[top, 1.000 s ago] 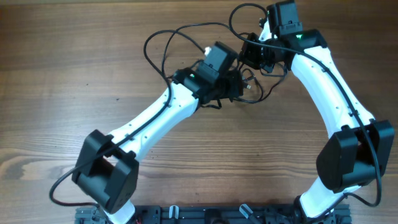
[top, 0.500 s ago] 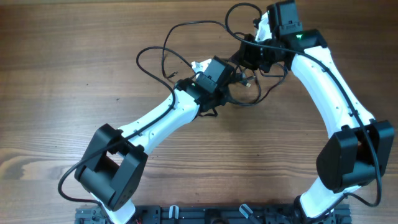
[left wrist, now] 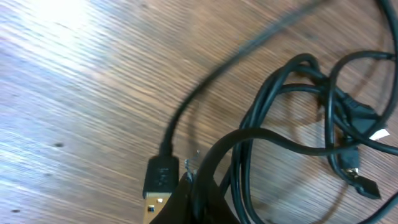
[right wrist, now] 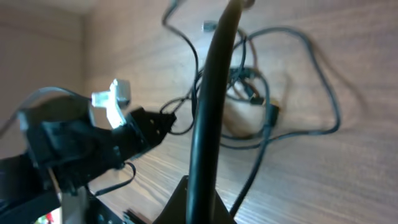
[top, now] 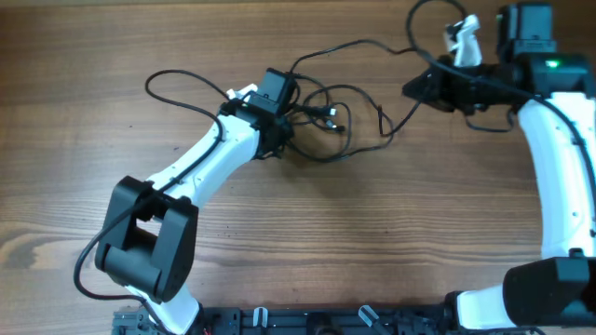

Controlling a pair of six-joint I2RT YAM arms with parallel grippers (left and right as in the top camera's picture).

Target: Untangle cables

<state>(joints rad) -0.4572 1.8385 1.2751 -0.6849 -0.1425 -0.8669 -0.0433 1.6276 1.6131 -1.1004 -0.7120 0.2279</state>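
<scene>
The cord in my right gripper still goes into the knot (left wrist: 329,124), so I should next pull it to the right in the overhead view and free it over the bare far tabletop.
The cables (top: 328,115) are thin black cords, loosely knotted at the table's middle back, with one long loop (top: 177,86) trailing right to my right gripper. My left gripper (top: 287,128) sits at the knot's left side. In the left wrist view it (left wrist: 198,198) is shut on a black cord loop, with a USB plug (left wrist: 159,179) lying just left of the fingers and the knot (left wrist: 329,124) beyond. My right gripper (top: 414,89) is to the right of the knot. In the right wrist view it (right wrist: 200,202) is shut on one cord (right wrist: 214,87) that runs taut toward the tangle (right wrist: 252,87).
The wooden table (top: 391,233) carries both white arms; the left arm's base (top: 220,319) is at the front left and the right arm's (top: 549,288) at the front right. A black rail (top: 307,321) lines the front edge. The arms' own thicker wires loop beside each base.
The left gripper has shut on a cord. Both arms have pulled apart, left going left and right going right, and the bunched cables are now drawn out between them.
</scene>
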